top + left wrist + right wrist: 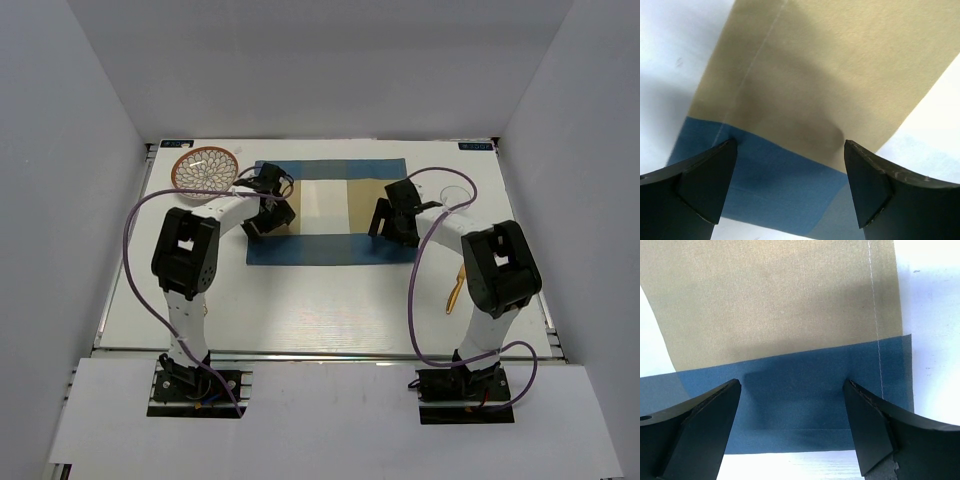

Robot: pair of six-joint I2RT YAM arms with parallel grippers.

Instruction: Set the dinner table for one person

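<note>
I should lift my left gripper to the left in the top view, then lower it onto the plate's near rim (181,189), because the plate is off the mat.
The white dinner table (300,300) carries a blue-and-tan cloth placemat (330,210) lying flat at the middle back. My left gripper (268,215) is open over the mat's left end; the left wrist view shows tan and blue cloth (790,100) between its spread fingers (705,180). My right gripper (385,222) is open over the mat's right front part; the right wrist view shows the blue front band (795,400) between its fingers (875,430). Neither gripper holds anything.
A plate with an orange rim and patterned face (204,168) sits at the back left. A clear glass (455,197) stands at the back right. A gold-coloured utensil (455,290) lies on the table by the right arm.
</note>
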